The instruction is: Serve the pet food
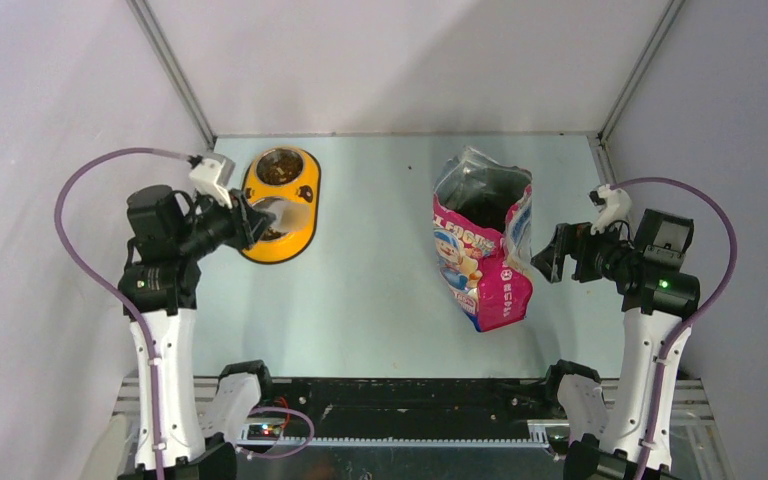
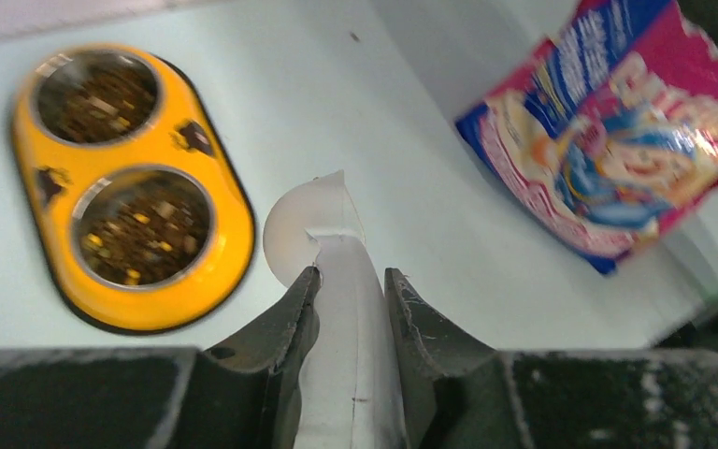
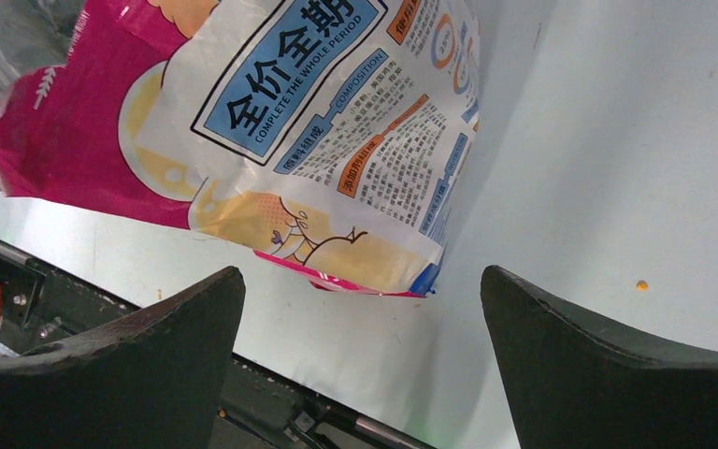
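Both bowls already hold pet food, so I will move my left gripper back and down, toward the bare tabletop between feeder and bag, to release the scoop.
Brown pet food lies in both steel bowls of a yellow double feeder; the far bowl's kibble shows in the top view. My left gripper is shut on the handle of a clear plastic scoop. The scoop is held over the feeder's near bowl, and I see no kibble in it. In the top view the scoop hangs over the near bowl. My right gripper is open and empty beside the pink-blue cat bag, which stands open.
The feeder sits at the back left, the bag at mid-right. One stray crumb lies on the table right of the bag. The table's near edge and a black rail run in front of the arm bases.
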